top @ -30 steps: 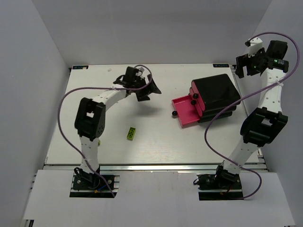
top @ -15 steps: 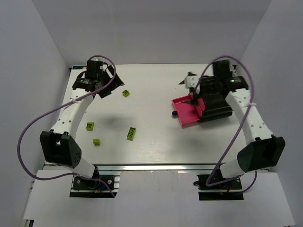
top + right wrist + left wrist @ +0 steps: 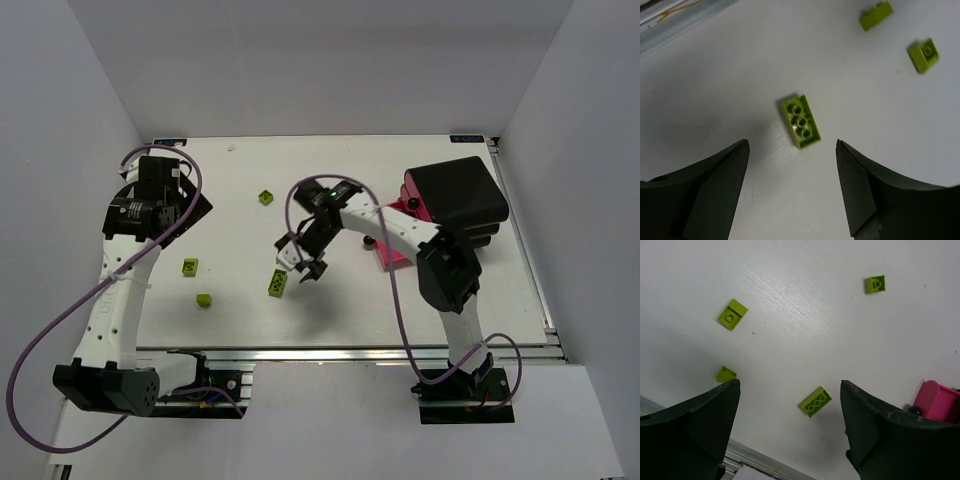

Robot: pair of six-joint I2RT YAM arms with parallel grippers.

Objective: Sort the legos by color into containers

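Note:
My right gripper next lowers its open fingers left in the top view astride the long sides of the oblong lego [image 3: 277, 284] [image 3: 801, 121], which lies below there.
Several lime-green legos lie on the white table: an oblong one [image 3: 278, 283] [image 3: 800, 121] [image 3: 815, 401] and small square ones [image 3: 266, 197] [image 3: 189, 266] [image 3: 204, 300]. My right gripper [image 3: 300, 265] [image 3: 791, 143] hangs open just above and beside the oblong lego, which lies slightly ahead of its fingertips. My left gripper [image 3: 188, 212] [image 3: 789, 385] is open and empty, high over the table's left side. A pink container drawer [image 3: 392, 256] [image 3: 937, 400] sticks out of the black cabinet [image 3: 455, 200], mostly hidden by the right arm.
The cabinet stands at the back right. A metal rail [image 3: 330, 352] [image 3: 680, 22] runs along the table's near edge. Purple cables loop from both arms. Grey walls close in on the left, back and right.
The right arm swung from the cabinet to the table's middle, down over the oblong lego. The left gripper drew back toward the left wall.

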